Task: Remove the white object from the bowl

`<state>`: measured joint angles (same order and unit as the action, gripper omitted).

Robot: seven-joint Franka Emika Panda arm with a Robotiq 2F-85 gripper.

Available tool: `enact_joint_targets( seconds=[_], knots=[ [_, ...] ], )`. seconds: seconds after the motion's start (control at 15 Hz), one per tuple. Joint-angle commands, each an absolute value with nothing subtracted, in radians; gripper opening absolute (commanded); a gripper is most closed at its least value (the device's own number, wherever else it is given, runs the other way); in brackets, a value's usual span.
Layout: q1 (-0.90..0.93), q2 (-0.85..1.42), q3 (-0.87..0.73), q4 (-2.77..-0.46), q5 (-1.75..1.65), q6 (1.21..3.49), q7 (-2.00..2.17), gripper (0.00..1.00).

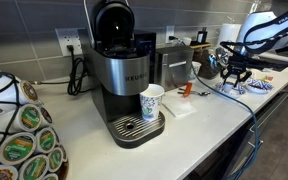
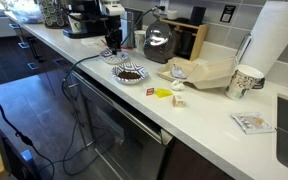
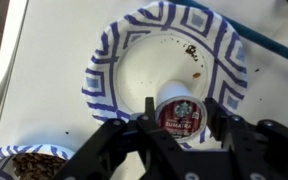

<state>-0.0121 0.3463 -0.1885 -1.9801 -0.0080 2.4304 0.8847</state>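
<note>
My gripper has bare counter from it toward the Keurig machine, so I should lift my gripper, carry the pod over the blue cable, then lower and let go of it.
A white coffee pod (image 3: pixel 179 108) with a dark red printed lid is held in my gripper over a blue-and-white patterned paper bowl (image 3: pixel 104 70). My gripper (image 3: pixel 181 118) hangs straight over the bowl, one finger on each side of the pod, both against its sides. The pod still rests low in the bowl. In both exterior views the gripper (image 1: pixel 234 72) (image 2: pixel 112 45) is down over the bowl (image 1: pixel 249 88) (image 2: pixel 115 56) on the white counter, and the pod shows between the fingers in the first.
A second patterned bowl (image 3: pixel 19 160) (image 2: pixel 131 73) holding brown bits sits beside the first. A blue cable (image 3: pixel 274 45) runs past the bowl. A Keurig machine (image 1: pixel 124 70) with a printed paper cup (image 1: pixel 152 100), a pod carousel (image 1: pixel 19 140) and a glass jar of coffee beans (image 2: pixel 159 42) stand on the counter.
</note>
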Motion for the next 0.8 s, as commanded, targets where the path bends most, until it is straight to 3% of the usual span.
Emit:
enact_joint_targets(
  seconds=[0.0, 0.33, 0.73],
  knots=[
    [-0.030, 0.236, -0.156, -2.018, 0.041, 2.403, 0.805, 0.27],
    [-0.043, 0.090, -0.089, -2.049, 0.196, 2.381, 0.576, 0.27],
    [0.003, 0.007, -0.006, -2.056, 0.344, 2.184, 0.346, 0.27]
  ],
)
